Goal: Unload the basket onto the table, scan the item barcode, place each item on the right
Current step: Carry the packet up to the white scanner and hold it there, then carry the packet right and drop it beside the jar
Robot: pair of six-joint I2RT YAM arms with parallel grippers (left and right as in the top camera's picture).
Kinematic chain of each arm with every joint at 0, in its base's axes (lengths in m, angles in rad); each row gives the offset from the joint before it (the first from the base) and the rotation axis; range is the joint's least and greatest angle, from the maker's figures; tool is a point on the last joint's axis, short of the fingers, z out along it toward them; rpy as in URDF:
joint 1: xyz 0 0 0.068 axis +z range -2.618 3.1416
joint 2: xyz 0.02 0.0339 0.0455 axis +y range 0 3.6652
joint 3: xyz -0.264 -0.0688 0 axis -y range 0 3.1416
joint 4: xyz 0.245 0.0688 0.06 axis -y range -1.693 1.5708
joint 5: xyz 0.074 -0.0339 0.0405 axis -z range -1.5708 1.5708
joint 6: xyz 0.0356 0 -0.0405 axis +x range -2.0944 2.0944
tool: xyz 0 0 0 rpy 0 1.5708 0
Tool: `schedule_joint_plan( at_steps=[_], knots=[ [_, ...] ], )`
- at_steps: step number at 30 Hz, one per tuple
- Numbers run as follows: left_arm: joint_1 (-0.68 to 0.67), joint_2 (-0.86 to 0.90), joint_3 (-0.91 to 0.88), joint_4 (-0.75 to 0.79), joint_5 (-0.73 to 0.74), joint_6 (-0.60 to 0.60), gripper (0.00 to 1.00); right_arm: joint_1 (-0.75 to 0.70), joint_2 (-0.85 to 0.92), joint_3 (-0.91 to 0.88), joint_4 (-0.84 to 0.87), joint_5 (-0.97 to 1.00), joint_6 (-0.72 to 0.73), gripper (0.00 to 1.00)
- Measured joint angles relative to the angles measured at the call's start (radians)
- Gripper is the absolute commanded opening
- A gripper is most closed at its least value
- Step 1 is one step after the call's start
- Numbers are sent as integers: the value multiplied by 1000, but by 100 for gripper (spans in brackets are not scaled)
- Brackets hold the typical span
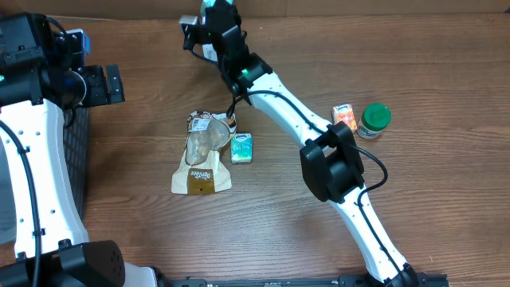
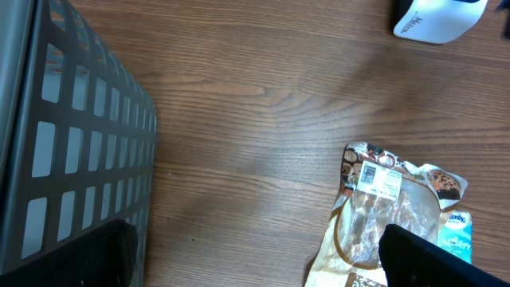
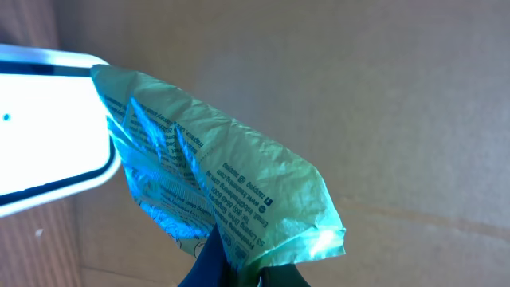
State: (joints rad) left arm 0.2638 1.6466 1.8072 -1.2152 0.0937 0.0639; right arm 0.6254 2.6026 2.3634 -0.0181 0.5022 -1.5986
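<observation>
My right gripper is holding the packet and should move back and to the right in the overhead view, then down to let go of it beside the orange carton, because bare tabletop shows there.
In the right wrist view my right gripper [image 3: 243,275] is shut on the lower edge of a crumpled green packet [image 3: 227,187] with printed text. The packet is held up right next to the glowing white scanner [image 3: 44,127] at the left. Overhead, the right gripper [image 1: 215,17] is at the far edge of the table beside the scanner [image 1: 194,33]. My left gripper [image 1: 103,84] stands open over the left of the table with nothing between its fingers [image 2: 434,259]. No barcode can be made out on the packet.
A brown snack bag [image 1: 203,153] with a white label lies mid-table, a small teal pack [image 1: 241,148] beside it. An orange carton [image 1: 344,117] and a green-lidded jar [image 1: 374,119] stand at the right. A dark mesh basket [image 2: 72,135] sits at the left.
</observation>
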Motion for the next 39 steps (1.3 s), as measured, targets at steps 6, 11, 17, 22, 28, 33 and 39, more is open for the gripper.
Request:
schedule_joint_plan(
  at_steps=[6, 11, 17, 22, 28, 33, 39],
  knots=[
    [0, 0, 0, 0, 0, 0, 99, 0, 3, 0, -3, 3, 1, 4],
    [0, 0, 0, 0, 0, 0, 99, -7, 5, 0, 2, 8, 1, 4],
    [0, 0, 0, 0, 0, 0, 100, -10, 8, 0, 94, 31, 1, 4],
    [0, 0, 0, 0, 0, 0, 99, -10, 8, 0, 107, 42, 1, 4],
    [0, 0, 0, 0, 0, 0, 99, -10, 8, 0, 107, 53, 7, 4],
    [0, 0, 0, 0, 0, 0, 99, -10, 2, 0, 82, 53, 158, 4],
    [0, 0, 0, 0, 0, 0, 100, -10, -98, -1, -166, 66, 447, 4]
  ],
)
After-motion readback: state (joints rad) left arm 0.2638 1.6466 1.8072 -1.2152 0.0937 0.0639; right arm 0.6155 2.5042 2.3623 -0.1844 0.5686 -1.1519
